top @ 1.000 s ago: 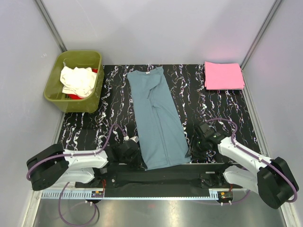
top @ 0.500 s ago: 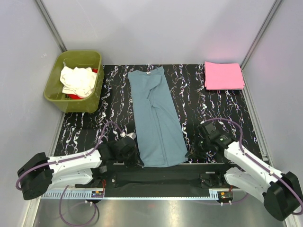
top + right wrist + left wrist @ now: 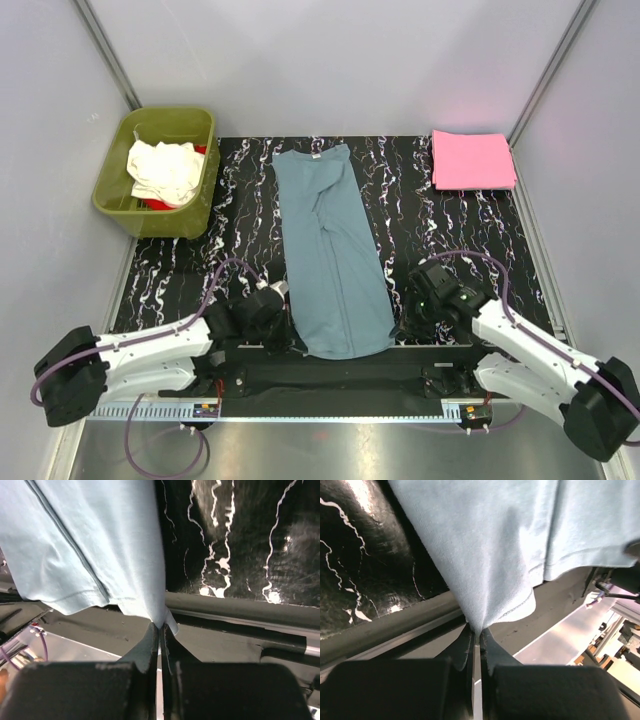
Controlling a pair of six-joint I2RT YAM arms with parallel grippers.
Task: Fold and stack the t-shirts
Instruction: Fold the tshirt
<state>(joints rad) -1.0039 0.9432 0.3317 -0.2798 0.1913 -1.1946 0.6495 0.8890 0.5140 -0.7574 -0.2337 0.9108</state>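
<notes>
The folded t-shirt lies full length. I will carry the t-shirt's hem corner outward along it with my left gripper and let go of the corner short of the t-shirt's collar end.
A dusty blue-grey t-shirt (image 3: 330,250), folded into a long strip, lies down the middle of the black marbled table (image 3: 450,230). My left gripper (image 3: 283,338) is shut on its near left hem corner (image 3: 485,611). My right gripper (image 3: 398,330) is shut on the near right hem corner (image 3: 150,605). In both wrist views the cloth rises taut out of closed jaws. A folded pink t-shirt (image 3: 472,160) rests at the far right corner. A cream-white t-shirt (image 3: 160,170) and a bit of a red one (image 3: 152,203) lie in the tub.
The olive-green tub (image 3: 200,195) stands at the far left, on the table. Pale walls with metal posts enclose the cell. A black rail (image 3: 330,375) runs along the near edge between the arm bases.
Both grippers have shut on the blue-grey shirt's near hem corners. The hem is pulled slightly up and towards the near edge. The left arm has shifted its pose.
</notes>
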